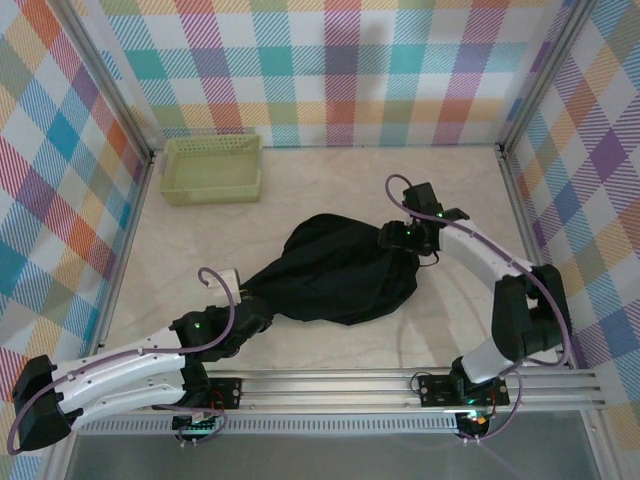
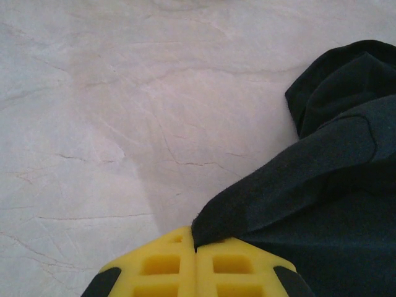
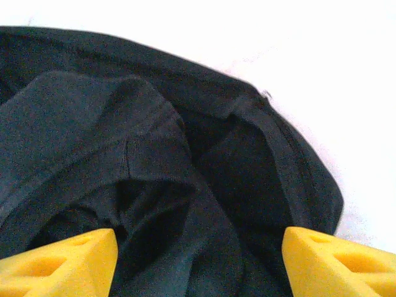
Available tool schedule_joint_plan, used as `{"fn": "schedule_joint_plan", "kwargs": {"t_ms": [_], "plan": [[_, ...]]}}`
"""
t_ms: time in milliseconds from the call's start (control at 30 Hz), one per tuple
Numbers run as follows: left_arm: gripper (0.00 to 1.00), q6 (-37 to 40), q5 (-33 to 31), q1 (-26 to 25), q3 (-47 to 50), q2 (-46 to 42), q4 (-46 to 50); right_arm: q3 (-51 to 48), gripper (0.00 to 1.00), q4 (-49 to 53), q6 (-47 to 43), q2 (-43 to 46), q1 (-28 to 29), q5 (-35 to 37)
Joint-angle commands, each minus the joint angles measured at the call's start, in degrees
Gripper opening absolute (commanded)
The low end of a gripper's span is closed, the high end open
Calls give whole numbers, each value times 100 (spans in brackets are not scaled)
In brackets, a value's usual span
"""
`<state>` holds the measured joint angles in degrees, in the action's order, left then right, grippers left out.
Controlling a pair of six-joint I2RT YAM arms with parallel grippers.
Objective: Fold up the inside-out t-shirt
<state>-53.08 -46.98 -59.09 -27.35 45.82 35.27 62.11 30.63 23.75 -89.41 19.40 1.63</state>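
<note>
The t-shirt is crumpled, so my left gripper needs to lift its corner outward, then lower and release it on bare tabletop outward of the gripper.
The black t-shirt [image 1: 335, 270] lies crumpled in the middle of the table, stretched from lower left to upper right. My left gripper [image 1: 248, 297] is at its lower-left end, its yellow fingertips [image 2: 162, 265] shut on a corner of the black cloth [image 2: 322, 185], which runs off to the right. My right gripper [image 1: 398, 238] is at the shirt's upper-right end. Its yellow fingers [image 3: 68, 263] stand wide open over bunched folds and a hem of the t-shirt [image 3: 161, 173], with cloth lying between them. The white tag is hidden.
A pale yellow-green lattice basket [image 1: 212, 168] stands at the back left against the checked wall. Bare pale tabletop [image 1: 200, 245] lies left of the shirt, and more [image 1: 470, 320] to the right. A metal rail [image 1: 400, 385] runs along the near edge.
</note>
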Motion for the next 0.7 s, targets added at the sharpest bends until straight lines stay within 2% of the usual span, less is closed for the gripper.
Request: {"fn": "schedule_joint_plan", "kwargs": {"t_ms": [0, 100, 200, 300, 400, 467, 533, 667], "plan": [[0, -106, 90, 132, 20, 111, 112, 416, 67, -48, -142, -432, -46, -281], [0, -68, 162, 216, 2, 239, 50, 678, 60, -20, -138, -806, 4, -569], [0, 38, 286, 326, -24, 358, -73, 857, 53, 78, -145, -1097, 55, -532], [0, 152, 372, 403, -67, 475, -195, 1011, 38, 152, -170, -1289, 60, -458], [0, 290, 446, 480, -159, 597, -272, 1130, 16, 217, -219, -1209, 55, -388], [0, 472, 540, 542, -257, 690, -413, 1240, 5, 373, -253, -1004, 64, -201], [0, 746, 689, 615, -388, 832, -701, 1409, 0, 609, -306, -712, 59, 185], [0, 1487, 1087, 885, -1109, 1454, -1352, 2019, 0, 1289, -413, 151, -61, 1188]]}}
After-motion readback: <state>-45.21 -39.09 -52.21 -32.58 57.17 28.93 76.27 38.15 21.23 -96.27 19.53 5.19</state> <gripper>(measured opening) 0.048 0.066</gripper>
